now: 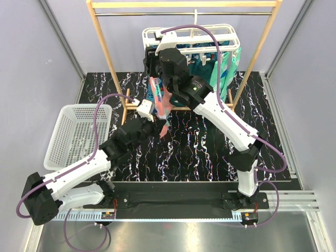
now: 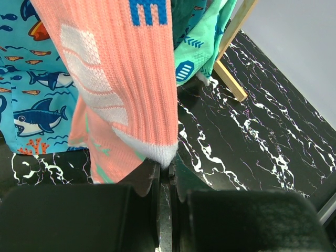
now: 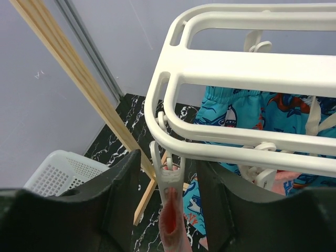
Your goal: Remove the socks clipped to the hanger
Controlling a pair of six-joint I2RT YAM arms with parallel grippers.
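I need to swing my left gripper over and down to the mesh basket (image 1: pixel 79 135) and let go of the sock, as the basket stands empty below my left gripper and to its left in the top view.
The white clip hanger (image 1: pixel 191 35) hangs from the metal rod with socks clipped under it. A coral-pink sock (image 1: pixel 161 107) hangs from its near left corner. My right gripper (image 1: pixel 153 59) is open at that corner; in the right wrist view its jaws (image 3: pixel 168 168) stand on either side of the white peg (image 3: pixel 170 178) that clips the coral sock's cuff (image 3: pixel 174 226). My left gripper (image 1: pixel 159 126) is shut on the white heel (image 2: pixel 161 153) of the coral sock (image 2: pixel 121 79). A pair of blue shark swim shorts, a mint-green sock (image 2: pixel 202 44) and a dark teal sock (image 2: pixel 184 16) hang behind.
A white mesh basket (image 1: pixel 79 134) sits at the left of the black marbled table (image 1: pixel 210 142). The tall wooden rail stand (image 1: pixel 107 58) frames the hanger, with its foot bar (image 2: pixel 231 81) close behind the socks. Grey walls close both sides.
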